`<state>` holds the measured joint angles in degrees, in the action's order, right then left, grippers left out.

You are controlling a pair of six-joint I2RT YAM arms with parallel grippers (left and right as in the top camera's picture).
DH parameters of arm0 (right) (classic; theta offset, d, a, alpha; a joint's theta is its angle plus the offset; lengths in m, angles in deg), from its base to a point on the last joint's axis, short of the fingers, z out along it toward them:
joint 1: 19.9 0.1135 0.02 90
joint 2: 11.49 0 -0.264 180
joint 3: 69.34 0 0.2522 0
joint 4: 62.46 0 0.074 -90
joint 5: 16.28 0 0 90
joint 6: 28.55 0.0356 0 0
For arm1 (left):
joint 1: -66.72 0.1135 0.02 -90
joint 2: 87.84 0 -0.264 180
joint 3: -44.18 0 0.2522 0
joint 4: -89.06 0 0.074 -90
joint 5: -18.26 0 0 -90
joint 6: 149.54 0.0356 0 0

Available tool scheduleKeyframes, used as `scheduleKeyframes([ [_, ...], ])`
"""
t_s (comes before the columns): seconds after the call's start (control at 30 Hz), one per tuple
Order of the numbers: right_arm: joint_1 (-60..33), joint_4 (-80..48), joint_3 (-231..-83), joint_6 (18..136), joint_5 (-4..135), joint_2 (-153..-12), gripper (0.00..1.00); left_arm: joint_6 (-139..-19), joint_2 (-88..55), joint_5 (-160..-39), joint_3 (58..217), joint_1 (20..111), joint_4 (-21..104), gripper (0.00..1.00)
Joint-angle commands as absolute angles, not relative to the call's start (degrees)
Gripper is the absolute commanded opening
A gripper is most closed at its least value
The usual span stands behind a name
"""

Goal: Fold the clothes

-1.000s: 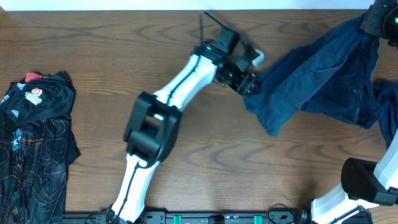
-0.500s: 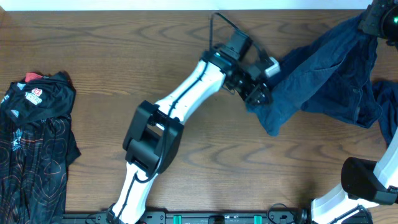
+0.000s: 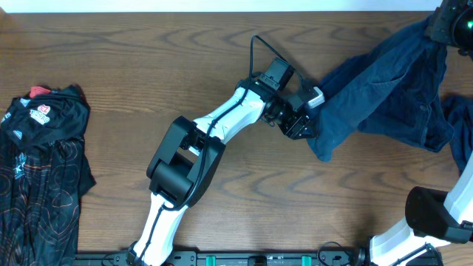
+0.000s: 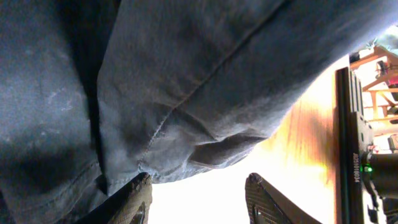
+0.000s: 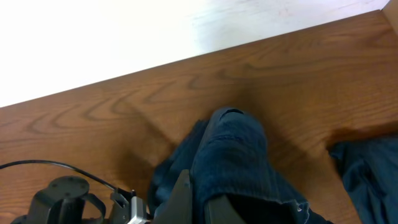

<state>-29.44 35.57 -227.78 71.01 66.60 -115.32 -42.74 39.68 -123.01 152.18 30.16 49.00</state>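
Note:
Next, my right gripper edges slightly left in the overhead view and releases the garment's top end, as the garment's lower part [image 3: 341, 117] [image 5: 169, 177] lies that way atop the table.
A dark blue denim garment [image 3: 384, 89] hangs from the far right corner and drapes down onto the table. My right gripper [image 3: 446, 26] holds its top end up; in the right wrist view my right gripper [image 5: 200, 204] is shut on a fold of the denim [image 5: 230, 155]. My left gripper [image 3: 303, 122] sits at the garment's left edge. In the left wrist view my left gripper [image 4: 199, 200] stands open, with bare bright table in the gap. The denim [image 4: 186, 74] hangs just above, and its hem touches the left finger. A black jersey [image 3: 41, 170] with red lines lies at the left edge.
More blue cloth [image 3: 462, 140] lies bunched at the table's right edge. The left arm [image 3: 214, 125] stretches diagonally across the middle of the wooden table [image 3: 148, 59]. A black rail [image 3: 259, 258] runs along the front edge.
My left gripper has moved right and then toward the front along the denim's left edge. The right gripper and the jersey have stayed put.

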Motion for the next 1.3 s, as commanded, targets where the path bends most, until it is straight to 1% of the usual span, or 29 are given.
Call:
scheduleKeyframes([
  [0.0, -30.01, 35.98, -228.53, 70.12, 65.71, -115.47, 0.01, -42.24, 40.23, -123.82, 152.13, 30.1, 50.85, 0.51],
  [0.17, -30.01, 37.25, -228.53, 70.14, 65.71, -115.43, 0.01, -43.22, 41.14, -123.75, 152.13, 30.1, 55.12, 0.51],
  [0.33, -30.01, 37.97, -228.55, 70.14, 65.68, -115.39, 0.01, -47.96, 44.2, -123.82, 152.13, 30.1, 59.4, 0.51],
  [0.57, -30.01, 37.93, -228.55, 70.14, 65.66, -115.37, 0.01, -49.38, 47.59, -124.06, 152.13, 29.9, 57.56, 0.51],
  [0.87, -30.01, 38.3, -228.55, 69.66, 63.65, -115.37, 0.01, -51.22, 50.67, -123.73, 152.13, 28.88, 58.83, 0.52],
  [0.9, -30.01, 38.39, -228.53, 69.5, 63.5, -115.37, 0.01, -52.29, 50.83, -122.79, 152.13, 28.55, 59.01, 0.57],
  [0.97, -30.01, 38.63, -228.55, 69.48, 62.89, -115.37, 0.01, -54.46, 50.94, -120.19, 152.13, 27.91, 59.14, 0.6],
  [1.13, -30.01, 38.74, -228.55, 69.48, 62.71, -115.37, 0.01, -57.36, 50.96, -112.93, 152.13, 26.3, 58.48, 0.59],
  [1.23, -30.01, 38.74, -228.55, 69.48, 62.71, -115.37, 0.01, -57.69, 50.96, -111.64, 152.13, 25.86, 58.05, 0.59],
  [1.27, -30.01, 38.76, -228.55, 69.48, 62.67, -115.37, 0.01, -57.95, 50.96, -111.21, 152.13, 25.82, 57.89, 0.55],
])
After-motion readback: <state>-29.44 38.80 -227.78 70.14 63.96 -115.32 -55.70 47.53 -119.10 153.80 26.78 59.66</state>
